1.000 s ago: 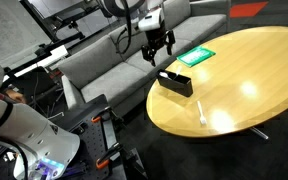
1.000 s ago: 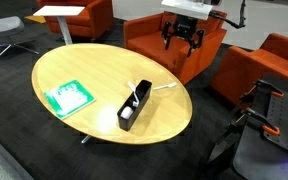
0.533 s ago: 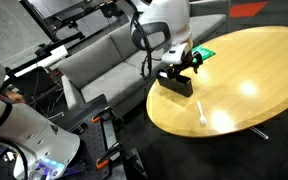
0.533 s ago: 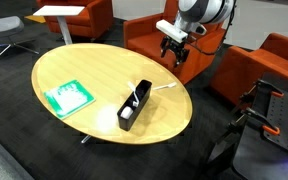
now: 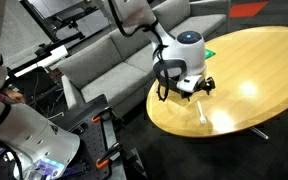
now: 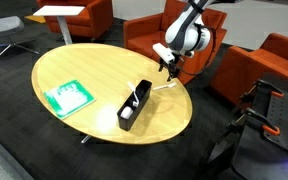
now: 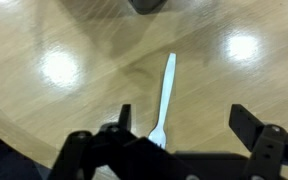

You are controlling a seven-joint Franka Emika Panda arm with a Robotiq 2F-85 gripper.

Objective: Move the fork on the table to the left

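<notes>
My gripper should go down to the fork over its near end (image 5: 203, 120) (image 7: 158, 134) and close there.
The fork is small, thin and white. It lies on the glossy yellow-wood table (image 5: 254, 70) near its edge, and shows in both exterior views (image 5: 202, 112) (image 6: 162, 87). In the wrist view the fork (image 7: 165, 95) lies lengthwise between my spread fingers, its tines close to the left finger (image 7: 121, 118). My gripper (image 7: 184, 122) is open and empty. It hovers above the fork without touching it, as both exterior views show (image 5: 197, 91) (image 6: 170, 66).
A black rectangular box (image 6: 134, 105) stands beside the fork; its end shows at the top of the wrist view (image 7: 149, 5). A green flat card (image 6: 67, 96) lies farther across the table. Orange armchairs (image 6: 144, 35) and a grey sofa (image 5: 104, 55) surround the table.
The arm has moved a little to the side and come down above the fork. The gripper stays open. The fork, the box and the card have not moved.
</notes>
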